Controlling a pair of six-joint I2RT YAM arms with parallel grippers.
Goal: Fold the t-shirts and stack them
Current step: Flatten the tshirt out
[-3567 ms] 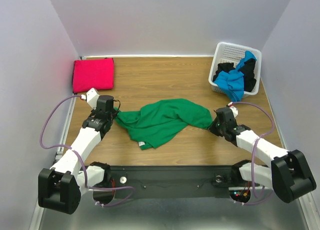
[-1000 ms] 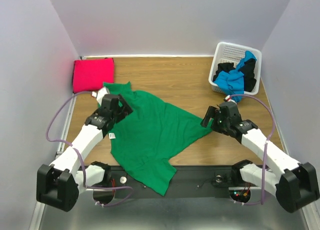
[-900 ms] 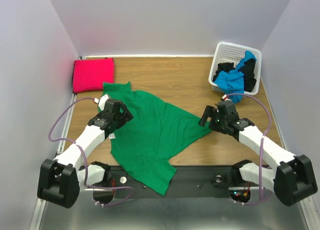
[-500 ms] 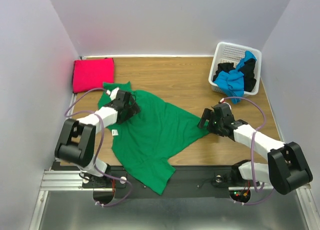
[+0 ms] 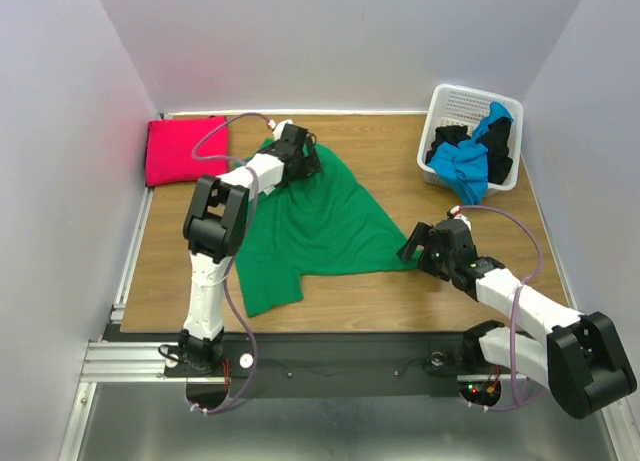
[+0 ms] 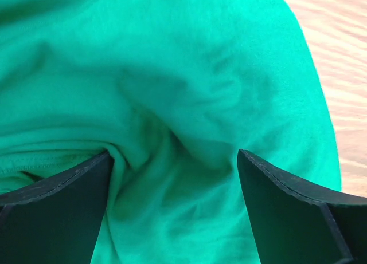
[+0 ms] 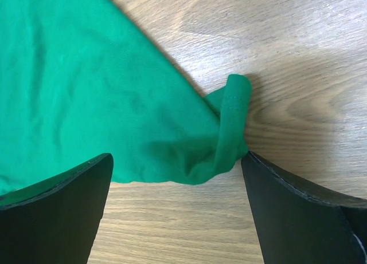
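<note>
My left gripper will leave the bunched cloth, rising and moving back, then lower onto the green t-shirt's near end (image 5: 248,297), as my right gripper is already at another corner.
The bright green t-shirt (image 5: 320,221) lies spread on the wooden table, running from the back middle down to the front left. My left gripper (image 5: 305,159) is stretched far back over the shirt's top end; it is open, and green cloth (image 6: 189,92) is bunched between its fingers (image 6: 287,201). Open too, my right gripper (image 5: 412,247) sits at the shirt's right corner, whose rolled hem (image 7: 229,121) lies between the fingers (image 7: 298,212) on bare wood. A folded magenta-red t-shirt (image 5: 187,149) rests at the back left.
A white lattice basket (image 5: 455,106) stands at the back right holding a blue t-shirt (image 5: 468,166) and a black one (image 5: 448,141); the blue one hangs over its near rim. Walls enclose the table on three sides.
The left arm swung far back and right, dragging the green shirt's top end with it; the shirt's near end came up off the front rail. The right gripper shifted slightly nearer.
</note>
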